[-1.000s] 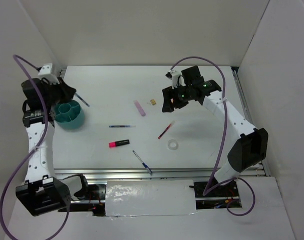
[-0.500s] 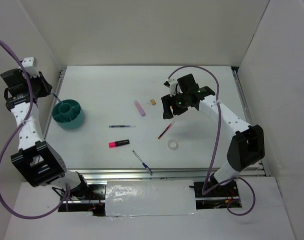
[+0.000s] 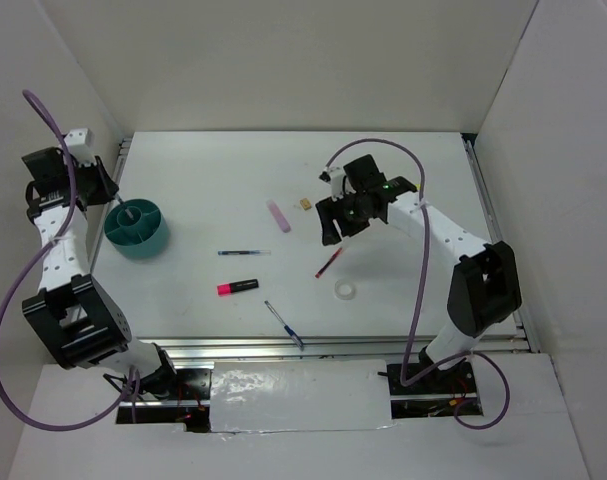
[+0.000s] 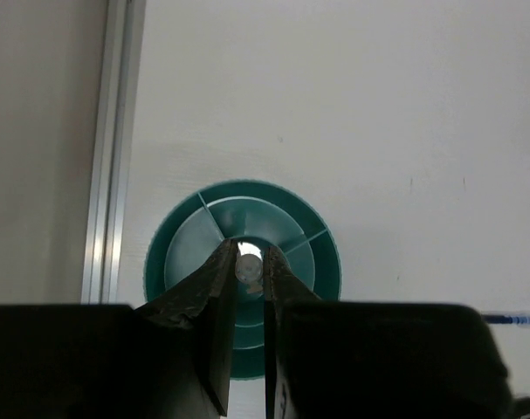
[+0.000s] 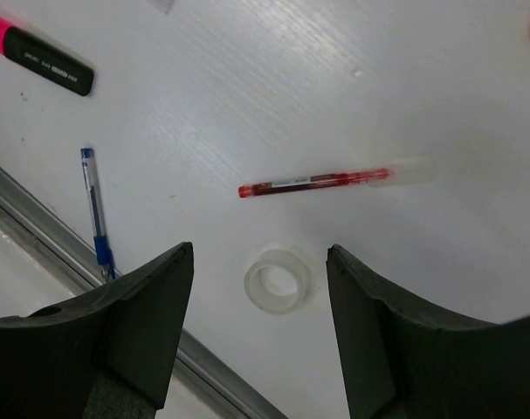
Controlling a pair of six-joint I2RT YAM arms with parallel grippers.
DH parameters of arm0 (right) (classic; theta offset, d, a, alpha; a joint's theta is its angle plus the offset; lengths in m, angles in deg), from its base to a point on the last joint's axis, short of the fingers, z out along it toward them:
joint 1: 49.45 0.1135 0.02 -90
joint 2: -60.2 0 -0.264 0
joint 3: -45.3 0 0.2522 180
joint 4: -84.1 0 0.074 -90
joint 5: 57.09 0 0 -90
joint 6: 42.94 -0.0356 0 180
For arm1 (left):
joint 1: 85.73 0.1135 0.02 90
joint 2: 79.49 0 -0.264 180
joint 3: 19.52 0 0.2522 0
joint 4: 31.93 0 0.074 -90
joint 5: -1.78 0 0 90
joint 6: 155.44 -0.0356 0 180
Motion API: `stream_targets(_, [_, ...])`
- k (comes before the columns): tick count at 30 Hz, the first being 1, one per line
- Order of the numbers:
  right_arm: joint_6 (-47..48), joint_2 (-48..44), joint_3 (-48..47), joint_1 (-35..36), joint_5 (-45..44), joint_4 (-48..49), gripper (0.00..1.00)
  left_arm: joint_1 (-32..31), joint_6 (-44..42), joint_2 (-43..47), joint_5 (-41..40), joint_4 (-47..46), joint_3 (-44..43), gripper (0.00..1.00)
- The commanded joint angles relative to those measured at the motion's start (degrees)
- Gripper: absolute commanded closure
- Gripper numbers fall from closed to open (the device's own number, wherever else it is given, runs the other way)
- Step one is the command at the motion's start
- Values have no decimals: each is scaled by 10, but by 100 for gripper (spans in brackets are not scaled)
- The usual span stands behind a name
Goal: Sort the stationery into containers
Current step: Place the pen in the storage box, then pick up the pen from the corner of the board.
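Observation:
The front blue pen's far end lies clear of the bar, so my right gripper lowers back and to the left in the top view onto it next.
The round teal cup [image 3: 136,228] with inner compartments stands at the left. My left gripper [image 3: 103,192] is just left of it and above it. In the left wrist view the gripper [image 4: 249,262] is shut on a thin pen [image 4: 249,267], seen end-on over the middle of the cup [image 4: 327,262]. My right gripper [image 3: 332,226] is open and hangs above the red pen [image 3: 328,263]. The right wrist view shows the gripper [image 5: 258,253] with the clear tape ring [image 5: 278,280] lying between its wide-apart jaws and the red pen [image 5: 315,182] beyond the fingertips.
On the table lie a pink marker [image 3: 278,216], a tan eraser [image 3: 305,203], a blue pen [image 3: 244,252], a pink-black marker [image 3: 237,287], the tape ring [image 3: 345,290] and another blue pen [image 3: 283,323] near the front rail. White walls stand close on the left, back and right.
My left arm swung back to the left from over the cup, keeping the pen, then eased toward the cup again. My right gripper came down, toward the red pen.

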Motion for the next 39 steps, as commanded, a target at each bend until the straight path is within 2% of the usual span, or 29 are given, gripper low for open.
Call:
stream_targets(1, [13, 6, 10, 46, -24, 30, 31, -9, -20, 17, -9, -25, 27, 77])
stream_targets(5, [16, 24, 6, 104, -43, 33, 31, -19, -25, 21, -20, -34, 49, 64])
stream_targets(8, [5, 55, -12, 142, -23, 18, 32, -25, -24, 23, -25, -38, 55, 48])
stream_targets(9, [-1, 75, -28, 161, -19, 11, 32, -26, -22, 23, -29, -37, 55, 38])
stream_targets(11, [-10, 96, -55, 187, -15, -5, 35, -29, -17, 26, -32, -36, 53, 35])
stream_targets(15, [-46, 140, -84, 236, -37, -19, 42, -32, -8, 57, -43, -43, 65, 32])
stream_targets(19, [-63, 167, -98, 295, -77, -26, 45, -39, -3, 89, -55, -57, 82, 30])
stream_targets(22, [-67, 192, -112, 327, -96, -36, 46, -44, 6, 116, -62, -67, 93, 24])
stream_targets(31, [-93, 250, -130, 332, -100, -45, 50, -51, 18, 169, -21, -85, 109, 21])
stream_targets(39, [-96, 297, -138, 339, -136, -40, 63, -82, 0, 227, -16, -118, 144, 20])
